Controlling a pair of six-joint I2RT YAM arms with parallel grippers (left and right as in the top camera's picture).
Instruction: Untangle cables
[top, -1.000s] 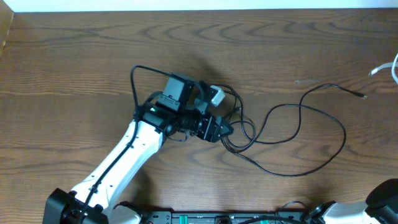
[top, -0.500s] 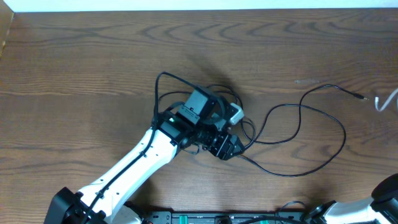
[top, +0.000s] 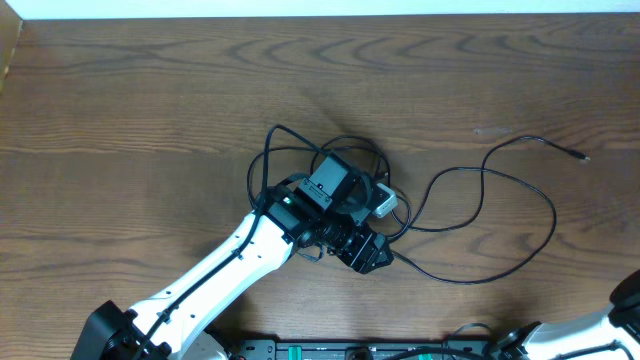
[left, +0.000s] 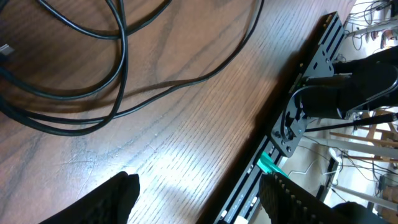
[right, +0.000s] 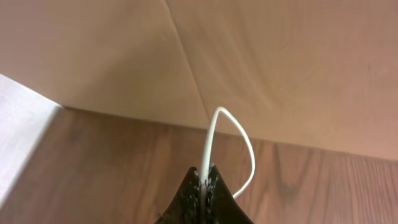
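The white cable is already clear of the black loops, so my right gripper needs to tilt down next and lower the white cable toward the bare wood beneath it.
Thin black cables (top: 415, 228) lie in loose loops on the wooden table, and one strand runs right to a small plug end (top: 580, 156). My left gripper (top: 365, 252) hovers over the left part of the tangle, near the table's front. In the left wrist view it (left: 199, 202) is open, with bare wood between its fingers (left: 118, 198) and the black cable loops (left: 123, 43) just ahead of them. My right gripper (right: 204, 180) is shut on a white cable (right: 210, 134), which arches up and curls back down. The white cable is outside the overhead view.
The left arm (top: 220, 270) stretches from the front left to the middle of the table. A black rail (left: 292, 118) runs along the table's front edge. A little of the right arm (top: 625, 300) shows at the front right corner. A light wall (right: 249, 62) stands behind the table.
The left arm has moved right and toward the front, over the tangle. The white cable at the right edge of the overhead view has gone out of view.
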